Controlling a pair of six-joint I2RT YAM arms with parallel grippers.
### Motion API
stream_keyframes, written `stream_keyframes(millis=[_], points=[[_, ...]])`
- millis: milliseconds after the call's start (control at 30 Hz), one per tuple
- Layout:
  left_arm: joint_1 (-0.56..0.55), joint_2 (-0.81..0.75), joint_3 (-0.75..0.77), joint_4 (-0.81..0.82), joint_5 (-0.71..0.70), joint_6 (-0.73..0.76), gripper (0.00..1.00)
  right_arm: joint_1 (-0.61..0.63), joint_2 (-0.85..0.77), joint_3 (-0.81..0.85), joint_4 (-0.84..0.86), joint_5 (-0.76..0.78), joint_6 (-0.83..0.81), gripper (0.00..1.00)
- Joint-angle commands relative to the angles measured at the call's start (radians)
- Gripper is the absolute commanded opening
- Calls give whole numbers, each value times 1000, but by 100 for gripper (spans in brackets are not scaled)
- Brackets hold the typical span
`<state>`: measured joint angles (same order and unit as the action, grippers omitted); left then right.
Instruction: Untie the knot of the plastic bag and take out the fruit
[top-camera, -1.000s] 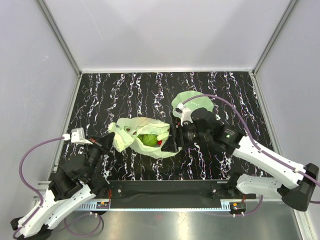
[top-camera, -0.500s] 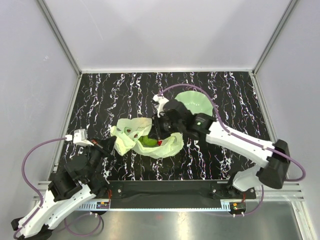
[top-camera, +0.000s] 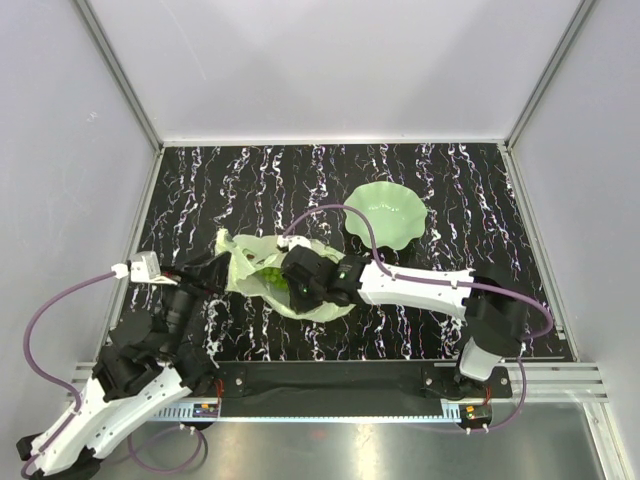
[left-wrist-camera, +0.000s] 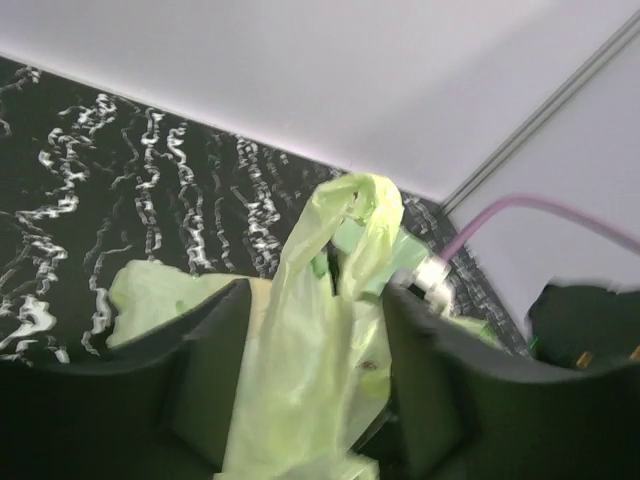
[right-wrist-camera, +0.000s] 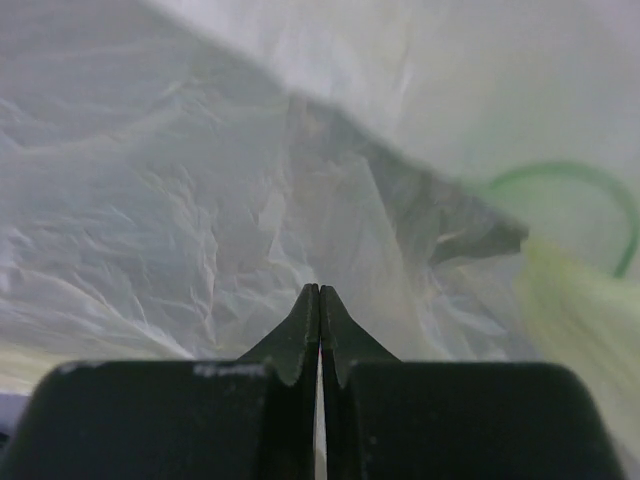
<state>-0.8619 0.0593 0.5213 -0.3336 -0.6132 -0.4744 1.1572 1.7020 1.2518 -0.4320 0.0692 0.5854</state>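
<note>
My left gripper lifts off the bag's handle next, tilts down and lowers toward my right gripper onto the mouth's rim (top-camera: 263, 269) (left-wrist-camera: 371, 358), as green fruit shows inside.
The pale yellow-green plastic bag (top-camera: 252, 262) lies crumpled left of the table's centre. My right gripper (top-camera: 284, 285) reaches into its mouth from the right. In the right wrist view the right gripper (right-wrist-camera: 320, 290) is shut, tips together, with only crinkled film around it. A bit of green fruit (top-camera: 270, 274) shows in the bag's mouth just left of that gripper. My left gripper (left-wrist-camera: 318, 300) is at the bag's left end, jaws apart, with a long bag handle (left-wrist-camera: 330, 330) hanging loosely between the fingers (left-wrist-camera: 205, 370). The knot is out of view.
A green wavy-edged dish (top-camera: 385, 213) sits on the black marbled table (top-camera: 470, 190) to the right of the bag. The right arm (top-camera: 420, 285) stretches across the table's front half. Grey walls close in both sides and the back.
My right arm swung left from beside the dish, pushed into the bag and shut its jaws. My left gripper, shut on the handle before, has spread its jaws.
</note>
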Motion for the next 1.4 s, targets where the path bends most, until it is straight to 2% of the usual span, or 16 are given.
stream_keyframes(millis=[0, 33, 67, 133, 267, 333, 433, 467, 600, 667, 767, 867, 1133, 1233, 1367], points=[[0, 72, 88, 110, 16, 42, 73, 35, -76, -28, 49, 41, 36, 1], [0, 85, 94, 113, 42, 31, 85, 35, -82, -32, 50, 46, 40, 1], [1, 97, 101, 131, 64, 19, 92, 35, -88, -37, 50, 47, 44, 1], [0, 134, 127, 140, 121, -9, 99, 35, -99, -42, 50, 52, 44, 2], [0, 191, 206, 151, 219, 26, 99, 36, -110, -40, 53, 64, 44, 4], [1, 249, 256, 136, 297, 121, 99, 35, -110, -37, 53, 66, 47, 7], [0, 402, 442, -62, 317, 233, 99, 35, -107, -31, 52, 55, 48, 13], [0, 442, 541, -179, 313, 265, 99, 35, -105, -26, 44, 61, 51, 18], [1, 611, 683, -395, 267, 387, 99, 35, -122, -34, 19, 86, 73, 27], [0, 640, 695, -459, 268, 410, 99, 36, -137, -46, 15, 116, 102, 29], [0, 697, 694, -525, 348, 438, 99, 35, -176, -77, 7, 165, 142, 32], [0, 747, 662, -548, 388, 460, 99, 35, -225, -121, 6, 210, 185, 33], [1, 818, 585, -512, 443, 520, 99, 35, -278, -152, 4, 213, 200, 38], [1, 863, 550, -476, 444, 528, 99, 35, -277, -153, 9, 205, 197, 38], [0, 910, 508, -394, 518, 527, 99, 35, -286, -166, 24, 207, 198, 38]])
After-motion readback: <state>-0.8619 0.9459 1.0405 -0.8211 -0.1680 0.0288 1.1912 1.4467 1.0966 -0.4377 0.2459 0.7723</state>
